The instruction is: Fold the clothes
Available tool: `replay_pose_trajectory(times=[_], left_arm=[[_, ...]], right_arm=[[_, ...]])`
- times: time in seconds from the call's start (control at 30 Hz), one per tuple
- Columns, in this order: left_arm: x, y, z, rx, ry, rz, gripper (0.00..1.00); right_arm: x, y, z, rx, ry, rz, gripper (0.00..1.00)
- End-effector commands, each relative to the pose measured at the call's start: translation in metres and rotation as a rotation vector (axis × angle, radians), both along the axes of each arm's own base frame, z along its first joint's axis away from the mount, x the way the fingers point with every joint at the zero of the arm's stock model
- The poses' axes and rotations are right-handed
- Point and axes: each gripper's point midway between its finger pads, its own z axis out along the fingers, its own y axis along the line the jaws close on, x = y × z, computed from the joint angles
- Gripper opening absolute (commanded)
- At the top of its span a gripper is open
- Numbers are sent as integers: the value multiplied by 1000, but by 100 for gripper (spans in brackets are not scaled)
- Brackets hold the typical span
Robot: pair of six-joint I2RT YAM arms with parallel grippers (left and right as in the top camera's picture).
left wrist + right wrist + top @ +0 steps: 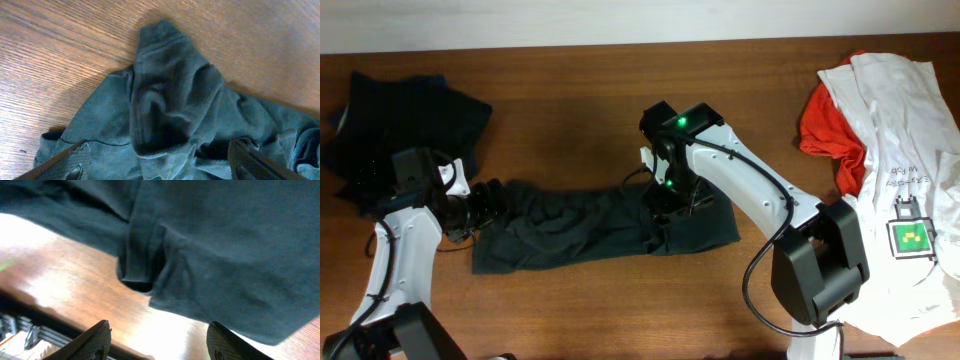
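Observation:
The garment's bunched fold (512, 220) (165, 142) lies between the spread fingers of the left gripper, so the left gripper will next go down onto that fold and close on the gathered cloth.
A dark grey garment (570, 225) lies stretched left to right across the middle of the wooden table (570, 100). My left gripper (488, 200) is at its left end. In the left wrist view its fingers (155, 147) are spread wide over a bunched fold of the garment (170, 100), and I cannot tell if they touch it. My right gripper (665, 210) hovers over the garment's right part. In the right wrist view its fingers (159, 326) are wide open and empty, just off a hemmed edge of the cloth (225, 240).
A dark navy garment pile (400, 120) sits at the back left. A white shirt (900, 120) with a green print (910, 237) lies over a red garment (825, 130) at the right edge. Bare wood runs along the front.

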Motion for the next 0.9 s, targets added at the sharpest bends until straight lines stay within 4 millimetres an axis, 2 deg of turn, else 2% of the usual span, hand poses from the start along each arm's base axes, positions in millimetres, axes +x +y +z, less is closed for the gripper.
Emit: replay_pose_trajectory(times=[0.0, 0.07, 0.13, 0.2, 0.3, 0.4, 0.47, 0.53, 0.6, 0.73, 0.87], left_arm=[[-5, 15, 3, 74, 23, 29, 92], [-14, 27, -6, 155, 78, 12, 92], [-16, 26, -14, 155, 100, -22, 93], [-17, 25, -32, 156, 138, -104, 94], [-5, 27, -62, 171, 137, -221, 94], [10, 25, -76, 160, 82, -282, 94], [11, 17, -81, 116, 79, -298, 93], [8, 6, -87, 63, 85, -324, 89], [6, -1, -89, 55, 91, -365, 73], [-8, -21, -90, 30, 147, -435, 72], [-22, -28, -90, 7, 200, -452, 72]], right_arm=[[23, -34, -3, -207, -114, -131, 66], [33, -57, -2, -267, -123, -278, 67], [37, -76, -2, -278, -100, -336, 69], [38, -93, -1, -293, -74, -377, 70], [39, -107, 0, -304, -54, -414, 72], [40, -107, 0, -301, -58, -412, 74], [41, -107, -1, -299, -61, -412, 75], [41, -107, -1, -299, -60, -412, 75], [41, -107, -1, -299, -60, -409, 76], [41, -107, -1, -299, -62, -409, 79], [43, -106, -1, -290, -68, -381, 80]])
